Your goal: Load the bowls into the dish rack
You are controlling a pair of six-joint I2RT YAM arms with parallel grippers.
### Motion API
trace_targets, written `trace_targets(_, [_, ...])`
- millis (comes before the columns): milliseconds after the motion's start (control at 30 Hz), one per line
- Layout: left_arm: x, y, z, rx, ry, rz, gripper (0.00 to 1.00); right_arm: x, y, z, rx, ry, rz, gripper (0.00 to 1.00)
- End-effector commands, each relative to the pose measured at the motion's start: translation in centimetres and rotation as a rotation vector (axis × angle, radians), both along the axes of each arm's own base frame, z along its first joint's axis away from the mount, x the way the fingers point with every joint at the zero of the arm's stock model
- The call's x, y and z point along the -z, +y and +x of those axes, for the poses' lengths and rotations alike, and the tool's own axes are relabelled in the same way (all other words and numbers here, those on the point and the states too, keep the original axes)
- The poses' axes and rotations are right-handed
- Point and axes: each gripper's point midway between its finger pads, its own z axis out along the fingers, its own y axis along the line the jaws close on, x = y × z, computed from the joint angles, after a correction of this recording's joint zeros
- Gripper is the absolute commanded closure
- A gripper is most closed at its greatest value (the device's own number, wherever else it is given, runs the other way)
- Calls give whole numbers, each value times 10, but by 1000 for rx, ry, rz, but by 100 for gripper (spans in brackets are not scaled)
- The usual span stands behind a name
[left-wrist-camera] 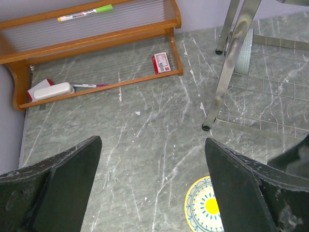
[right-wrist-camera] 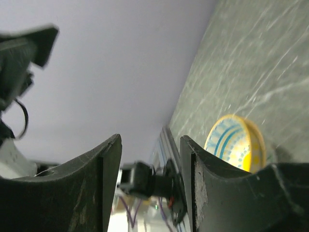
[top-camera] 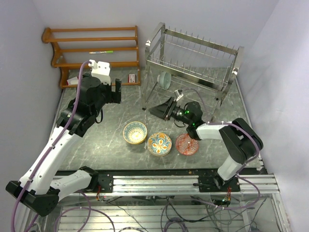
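My sideways right gripper moves down and back next, its fingers turning down, onto the rim of the red-patterned bowl by the floral bowl.
Three bowls stand in a row on the marble table: a yellow-teal bowl, a blue-orange floral bowl and a red-patterned bowl. A pale bowl stands on edge in the lower tier of the silver wire dish rack. My left gripper is open and empty, above the table left of the rack; its view shows the yellow-teal bowl beside its right finger. My right gripper is open and empty, turned sideways in front of the rack; its view shows the yellow-teal bowl.
A brown wooden slatted shelf stands at the back left, with a marker, a small red-and-white box and a white eraser. The rack's legs stand close to the right of my left gripper. Walls close in on the left, back and right.
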Motion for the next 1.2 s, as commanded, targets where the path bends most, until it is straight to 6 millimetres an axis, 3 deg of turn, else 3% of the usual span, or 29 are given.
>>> trace_targets(0, [-15, -5, -5, 27, -38, -47, 1, 9, 15, -53, -145, 21, -98, 49])
trace_targets(100, [-13, -7, -5, 32, -33, -60, 1, 21, 14, -79, -170, 23, -241, 49])
trace_targets(267, [-7, -13, -7, 50, -18, -95, 1, 41, -9, -108, -120, 46, -454, 48])
trace_targets(400, [-5, -16, -9, 64, -10, -106, 1, 64, -36, -129, -54, 97, -663, 48])
trace_targets(633, [-4, -26, -11, 107, 5, -146, 1, 74, -92, -152, 112, 110, -944, 48])
trace_targets(900, [3, -33, -12, 124, 26, -195, 1, 83, -139, -169, 85, 113, -1219, 48])
trace_targets(1167, [1, -29, -14, 99, 23, -211, 1, 98, -153, -159, 48, 48, -1406, 45])
